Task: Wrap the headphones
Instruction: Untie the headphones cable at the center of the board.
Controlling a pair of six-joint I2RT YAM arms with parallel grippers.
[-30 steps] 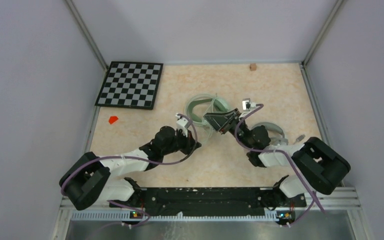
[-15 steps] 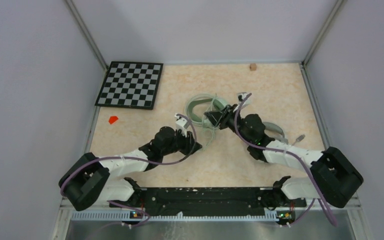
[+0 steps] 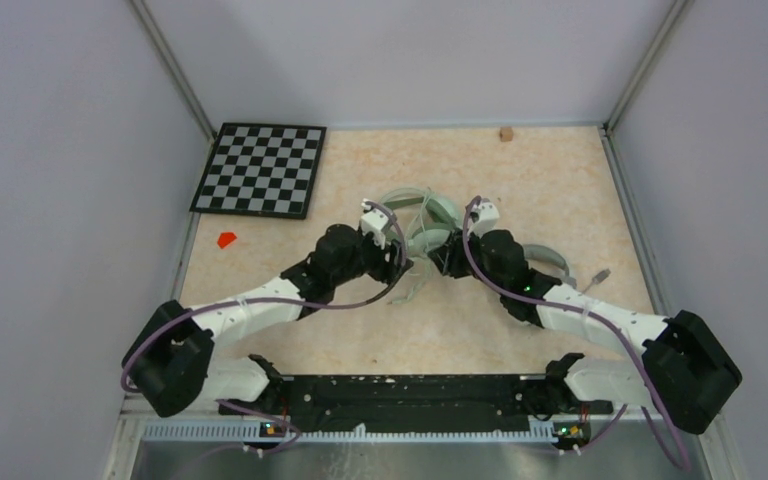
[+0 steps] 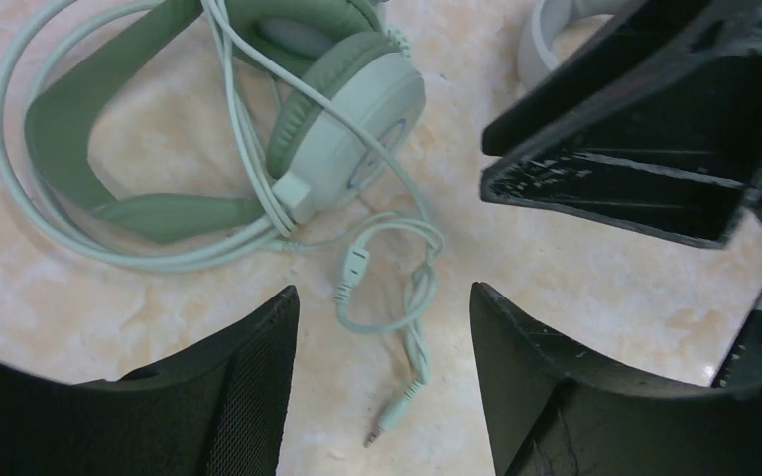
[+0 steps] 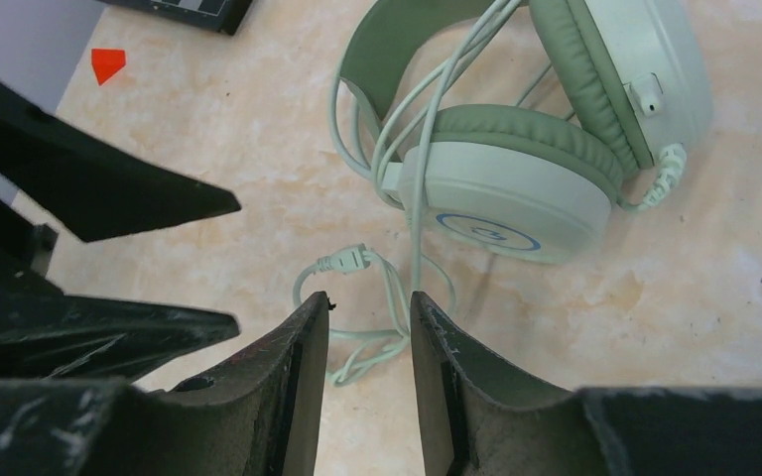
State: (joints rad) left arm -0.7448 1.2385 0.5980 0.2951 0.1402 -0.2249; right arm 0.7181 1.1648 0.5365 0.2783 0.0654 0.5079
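The robot will next lower its left gripper with the fingers on both sides of the thick moulded piece and close it, since the piece lies on the tabletop below the open fingers, clear of the headphones.
The mint-green headphones lie mid-table, round cups together, pale-green cable looped round the band. The cable's loose end curls on the table, its plug free. My left gripper is open, its jaws astride that loose end without touching it. My right gripper faces it from the other side, jaws a narrow gap apart over a cable loop, nothing clamped. In the top view both grippers meet just in front of the headset. The white headphones lie partly hidden under my right arm.
A chessboard lies at the back left, a small red piece in front of it. A little brown block sits at the far edge. The white headset's plug lies at the right.
My left gripper has opened and pushed forward to the cable's loose end. My right arm came down and back towards me, bringing its gripper to the same cable in front of the green headset.
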